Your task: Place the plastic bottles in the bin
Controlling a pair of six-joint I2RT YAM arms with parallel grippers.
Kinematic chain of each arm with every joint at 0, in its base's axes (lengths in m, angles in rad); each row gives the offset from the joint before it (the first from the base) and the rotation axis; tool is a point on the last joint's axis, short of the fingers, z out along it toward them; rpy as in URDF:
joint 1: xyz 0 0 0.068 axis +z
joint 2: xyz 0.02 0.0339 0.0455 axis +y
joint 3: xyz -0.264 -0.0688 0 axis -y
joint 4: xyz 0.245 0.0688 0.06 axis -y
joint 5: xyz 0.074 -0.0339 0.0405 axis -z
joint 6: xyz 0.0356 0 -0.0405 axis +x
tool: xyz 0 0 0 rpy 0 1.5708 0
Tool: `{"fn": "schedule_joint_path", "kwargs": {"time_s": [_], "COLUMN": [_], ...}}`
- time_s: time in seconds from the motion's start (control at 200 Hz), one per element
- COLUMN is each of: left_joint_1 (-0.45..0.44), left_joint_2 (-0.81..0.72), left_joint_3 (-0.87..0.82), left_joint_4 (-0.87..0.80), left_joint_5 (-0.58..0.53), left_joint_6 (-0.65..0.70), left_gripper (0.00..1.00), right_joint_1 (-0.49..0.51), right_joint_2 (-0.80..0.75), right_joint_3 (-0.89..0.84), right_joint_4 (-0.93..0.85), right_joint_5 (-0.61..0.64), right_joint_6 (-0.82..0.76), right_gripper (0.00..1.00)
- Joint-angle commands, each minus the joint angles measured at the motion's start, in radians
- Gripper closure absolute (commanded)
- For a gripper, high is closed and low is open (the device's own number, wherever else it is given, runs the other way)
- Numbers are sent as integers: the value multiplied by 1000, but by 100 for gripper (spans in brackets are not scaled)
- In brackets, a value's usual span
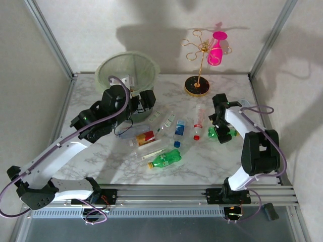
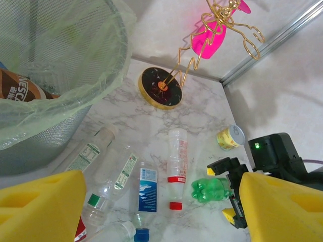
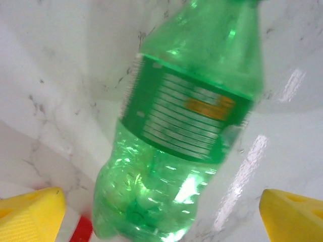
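Observation:
Next, the right gripper comes down and toward the green bottle's label, around the green bottle's body, and closes, since the open fingers clear both the bottle's sides.
Several plastic bottles lie on the marble table between the arms: a clear one with a red cap [image 1: 198, 123], a blue-labelled one [image 1: 179, 128], a red-labelled one [image 1: 145, 137] and a green one [image 1: 165, 159]. Another green bottle [image 3: 176, 141] lies on the table between the wide-open fingers of my right gripper [image 3: 161, 217]. Its yellow pads stand clear of the bottle on both sides. The left wrist view shows that green bottle [image 2: 214, 189] with the right gripper straddling it. My left gripper [image 1: 147, 103] hangs open and empty beside the pale-green bin [image 1: 127, 70].
A pink goblet [image 1: 217, 48] hangs on a gold wire stand with a round black base [image 1: 196, 85] at the back. A small yellow-labelled can [image 2: 230, 137] stands near the right arm. A brown-labelled bottle [image 2: 20, 88] lies inside the bin [image 2: 75, 60].

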Motion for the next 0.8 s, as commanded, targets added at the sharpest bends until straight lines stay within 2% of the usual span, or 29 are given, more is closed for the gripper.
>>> {"fn": "schedule_joint_path", "kwargs": {"time_s": [0.0, 0.155, 0.215, 0.295, 0.476, 0.546, 0.796], "left_joint_1": [9, 8, 8, 8, 8, 10, 12], "left_joint_2": [5, 11, 11, 9, -9, -15, -34], "left_joint_3": [19, 37, 44, 52, 65, 76, 115], "left_joint_4": [15, -2, -11, -24, -54, -66, -82], "left_joint_5": [15, 15, 12, 1, -29, -45, -82], "left_joint_6": [-14, -13, -11, -11, -11, -8, 25], "left_gripper": [21, 21, 21, 21, 21, 21, 21], "right_joint_1": [-32, -104, -113, -120, -118, -115, -65], "right_joint_2": [-3, 94, 127, 164, 183, 166, -17], "right_joint_3": [-46, -31, -17, -6, 5, 21, 111], "right_joint_4": [41, 79, 79, 91, 69, 45, -24], "right_joint_5": [-65, -103, -82, -82, -53, -20, 122], "right_joint_6": [114, 119, 119, 110, 83, 47, -151], "right_gripper": [1, 2, 5, 15, 49, 58, 59]}}
